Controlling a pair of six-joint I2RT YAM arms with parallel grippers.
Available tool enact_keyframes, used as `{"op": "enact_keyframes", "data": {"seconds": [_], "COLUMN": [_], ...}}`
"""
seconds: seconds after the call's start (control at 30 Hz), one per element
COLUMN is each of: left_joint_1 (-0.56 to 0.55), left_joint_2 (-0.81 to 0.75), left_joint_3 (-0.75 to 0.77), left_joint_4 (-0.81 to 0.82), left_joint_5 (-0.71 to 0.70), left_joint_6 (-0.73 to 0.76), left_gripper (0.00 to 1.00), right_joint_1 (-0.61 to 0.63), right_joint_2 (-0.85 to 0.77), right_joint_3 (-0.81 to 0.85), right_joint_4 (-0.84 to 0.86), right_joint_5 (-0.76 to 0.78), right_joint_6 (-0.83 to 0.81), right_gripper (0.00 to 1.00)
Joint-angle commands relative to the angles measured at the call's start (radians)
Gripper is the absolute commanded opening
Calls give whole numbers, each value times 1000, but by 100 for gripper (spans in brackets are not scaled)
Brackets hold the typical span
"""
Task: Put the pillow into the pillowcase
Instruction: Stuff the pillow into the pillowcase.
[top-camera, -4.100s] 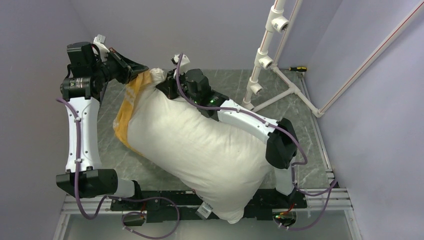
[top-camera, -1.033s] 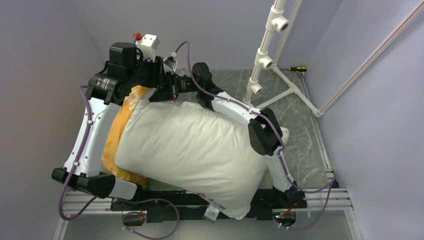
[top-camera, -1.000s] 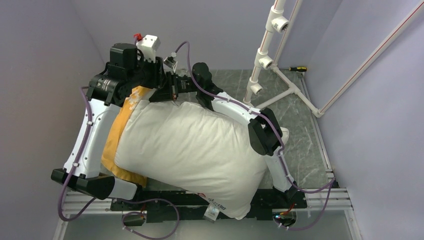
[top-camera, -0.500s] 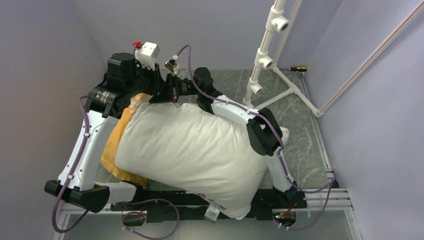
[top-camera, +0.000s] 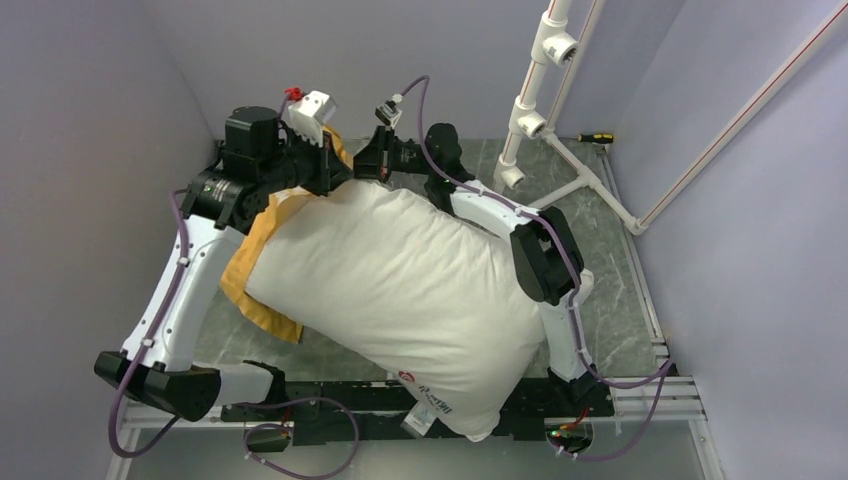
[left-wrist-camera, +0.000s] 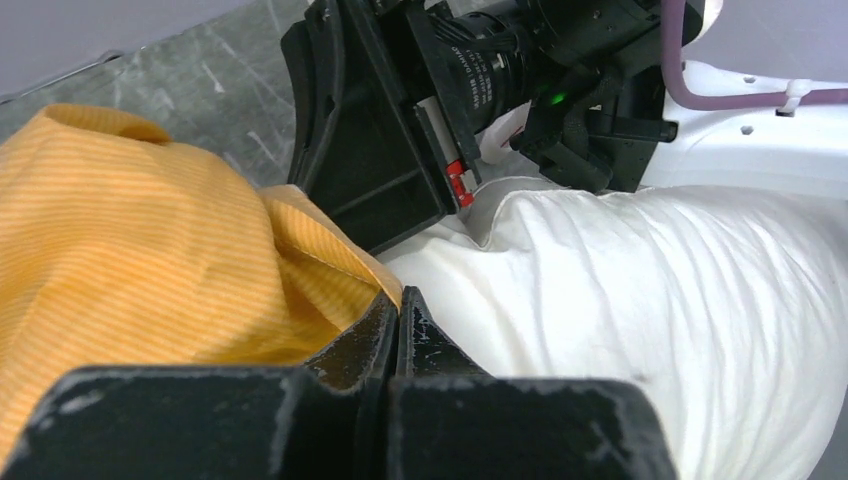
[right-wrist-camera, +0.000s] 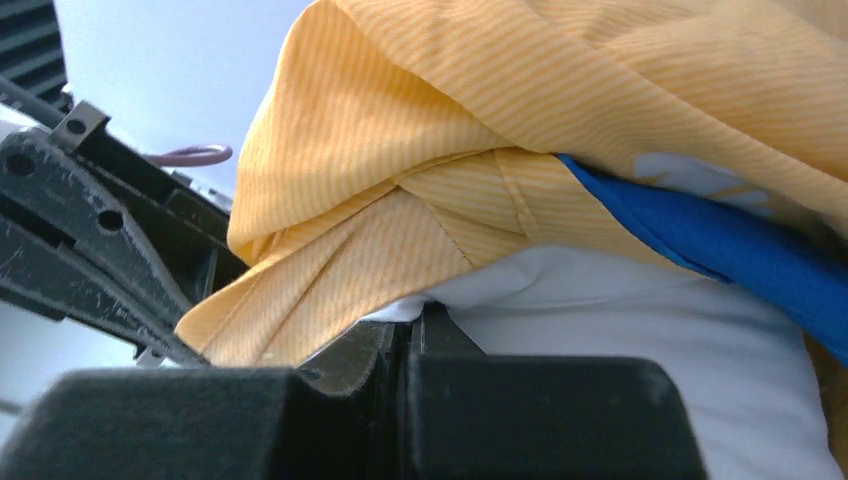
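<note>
My right gripper draws the pillow's white corner (top-camera: 364, 187) (right-wrist-camera: 480, 285) toward the right in the top view next and releases it there, since orange fabric already drapes over that corner.
The white pillow (top-camera: 400, 290) lies slantwise across the table, its tagged end with the red logo (top-camera: 408, 377) hanging over the near edge. The pillowcase (top-camera: 255, 285), orange side out, lies bunched under and beside the pillow's far left end. My left gripper (top-camera: 335, 172) is shut on the pillowcase's orange edge (left-wrist-camera: 340, 255), held up at the pillow's far corner. My right gripper (top-camera: 366, 166) sits right next to it, shut on the pillow's white corner (right-wrist-camera: 440, 290). In the right wrist view, orange fabric (right-wrist-camera: 420, 120) and a blue strip (right-wrist-camera: 700, 240) drape over that corner.
A white pipe frame (top-camera: 522, 120) stands at the back right, with a screwdriver (top-camera: 595, 138) behind it. Purple walls close in on the left, back and right. Bare marble table (top-camera: 610, 270) shows to the right of the pillow.
Both grippers have moved to the right, the left one also toward the front, side by side. The pillow's far end and the orange pillowcase edge have shifted right with them.
</note>
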Motion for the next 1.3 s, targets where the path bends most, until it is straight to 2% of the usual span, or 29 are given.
{"op": "enact_keyframes", "data": {"seconds": [0.0, 0.1, 0.23, 0.33, 0.4, 0.5, 0.6, 0.63, 0.7, 0.77, 0.8, 0.9, 1.0, 1.1, 1.27], "left_joint_1": [-78, -150, -283, -375, -410, -437, -444, -444, -444, -444, -444, -439, -407, -321, -104], "left_joint_2": [27, 85, 155, 197, 203, 170, 101, 81, 35, -20, -46, -71, -56, -46, -99], "left_joint_3": [8, 55, 128, 166, 170, 134, 79, 64, 41, 25, 26, 66, 117, 107, -49], "left_joint_4": [50, 80, 85, 81, 79, 104, 60, 22, -42, -66, -71, -103, -191, -291, -306], "left_joint_5": [194, 214, 224, 239, 244, 252, 220, 185, 41, -164, -253, -543, -700, -677, -523], "left_joint_6": [-29, -8, 38, 50, 52, 20, 22, 43, 70, 76, 79, 132, 130, 106, 44], "left_gripper": [4, 8, 11, 8, 0, 0, 0, 7, 49, 79, 86, 95, 97, 97, 94], "right_joint_1": [-75, -107, -149, -172, -184, -206, -226, -231, -235, -235, -234, -234, -237, -237, -240], "right_joint_2": [-137, -161, -146, -134, -133, -147, -142, -136, -123, -111, -108, -112, -114, -103, -78], "right_joint_3": [-48, -92, -96, -68, -66, -121, -142, -143, -133, -112, -106, -116, -142, -127, -98], "right_joint_4": [-78, -174, -158, -202, -221, -209, -191, -179, -172, -174, -181, -200, -192, -204, -214], "right_joint_5": [229, 318, 381, 393, 394, 415, 404, 396, 381, 366, 360, 356, 357, 353, 346], "right_joint_6": [-108, -147, -93, -96, -93, -74, -50, -41, -31, -35, -41, -56, -51, -54, -48], "right_gripper": [0, 0, 0, 0, 0, 0, 0, 0, 0, 0, 0, 0, 0, 0, 0]}}
